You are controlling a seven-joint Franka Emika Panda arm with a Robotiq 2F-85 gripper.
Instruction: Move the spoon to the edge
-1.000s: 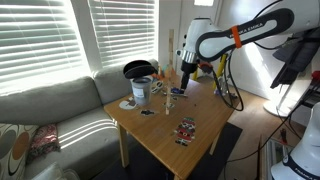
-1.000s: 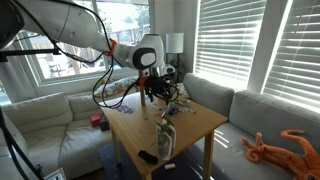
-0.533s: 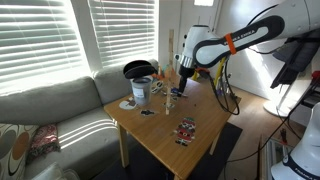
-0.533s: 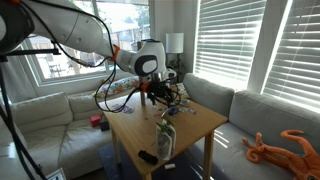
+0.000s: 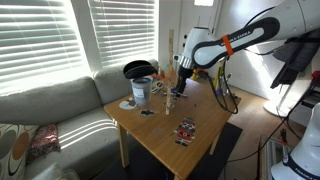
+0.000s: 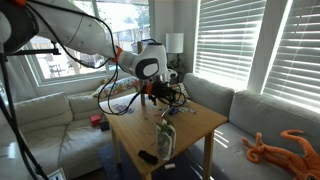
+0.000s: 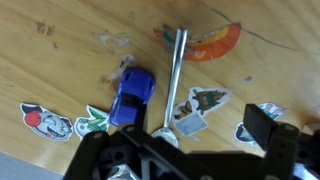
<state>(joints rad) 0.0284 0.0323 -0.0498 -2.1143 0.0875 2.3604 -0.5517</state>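
My gripper will next lower its fingers around the spoon's handle near the bowl [image 7: 170,108].
A metal spoon [image 7: 174,80] lies flat on the wooden table, its handle pointing away and its bowl just below my gripper. My gripper [image 7: 176,150] is open and empty, one finger on each side of the spoon's bowl, a little above the table. In both exterior views the gripper [image 5: 180,87] [image 6: 156,93] hovers low over the far part of the tabletop. The table's straight edge [image 5: 146,149] runs along the front. The spoon is too small to make out in the exterior views.
A blue toy car [image 7: 132,96] lies right beside the spoon, among several stickers [image 7: 203,103]. A metal can [image 5: 141,92] and a black bowl [image 5: 137,69] stand at the table's back. A clear plastic pouch with something green in it stands near one edge. A sofa [image 5: 60,115] flanks the table.
The arm has come down and shifted slightly, bringing the open gripper closer to the tabletop over the spoon. Nothing on the table has moved.
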